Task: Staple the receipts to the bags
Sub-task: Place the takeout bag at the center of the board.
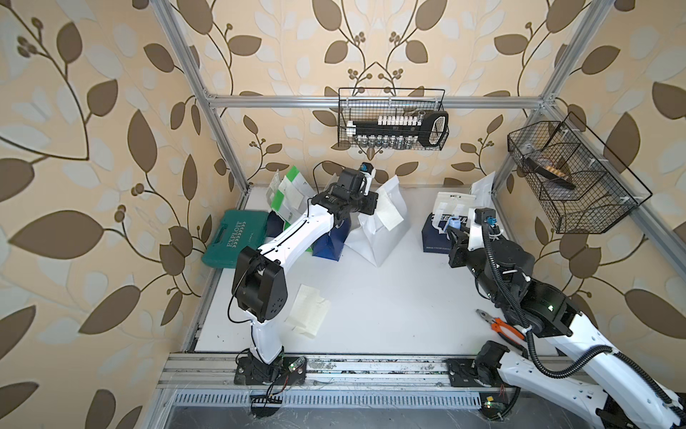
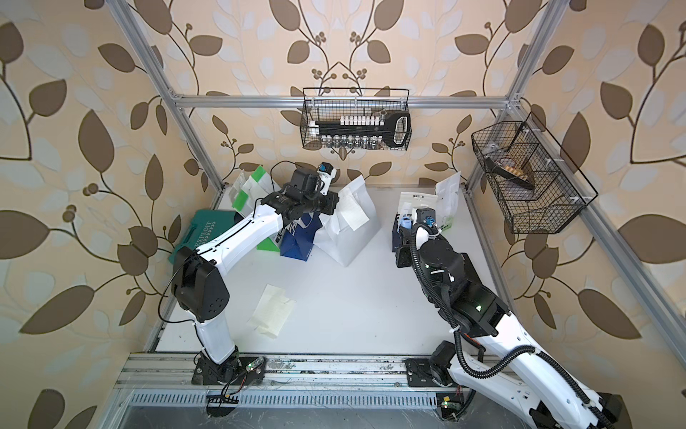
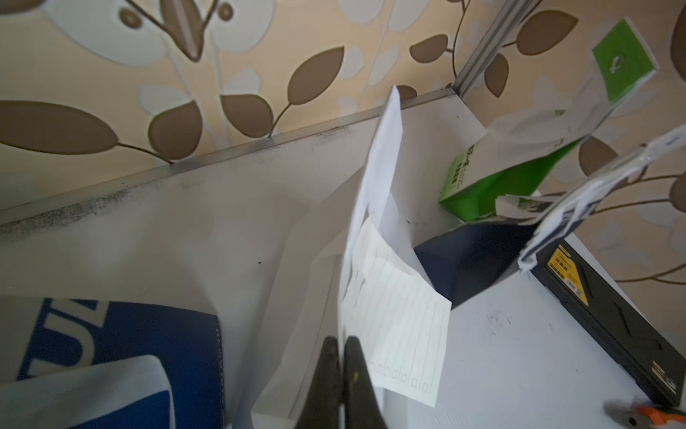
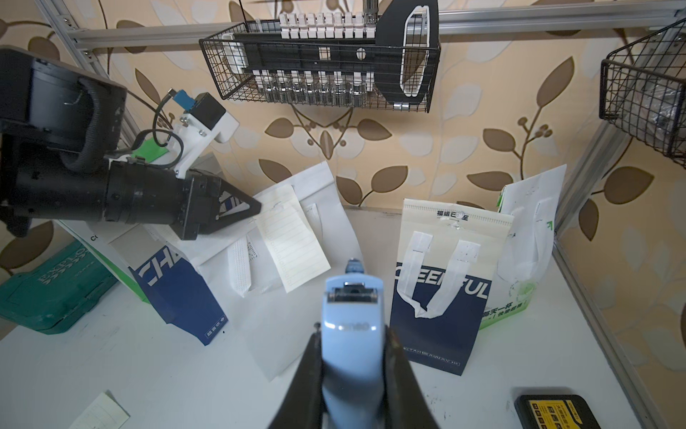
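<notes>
Next, the left gripper will move the white bag outward toward the bare tabletop by the back wall point(image 1: 415, 194) point(image 3: 325, 151) and let go of the bag's rim, because the receipt already hangs on the bag.
A plain white bag point(image 1: 378, 237) point(image 4: 282, 334) leans at the back centre with a lined cream receipt point(image 1: 389, 215) point(image 3: 401, 327) point(image 4: 293, 241) lying against its face. My left gripper point(image 1: 375, 205) point(image 3: 342, 343) is shut on this bag's top rim, right beside the receipt's upper corner. My right gripper point(image 4: 352, 330) point(image 1: 454, 232) is shut on the light-blue stapler point(image 4: 352, 297) point(image 2: 405, 224), whose nose points toward the white bag from a short way off. A navy-and-white bag point(image 4: 438, 327) stands to the right. Loose receipts point(image 1: 308, 310) lie on the table in front.
A blue bag point(image 4: 178, 286) and green-and-white bags point(image 1: 289, 193) crowd the back left beside a teal tool case point(image 1: 230, 234). Another green-and-white bag point(image 4: 527, 230) stands at the back right. Orange pliers point(image 1: 501, 327) and a black box point(image 4: 553, 412) lie front right. Wire baskets point(image 1: 393, 122) point(image 1: 571, 178) hang above.
</notes>
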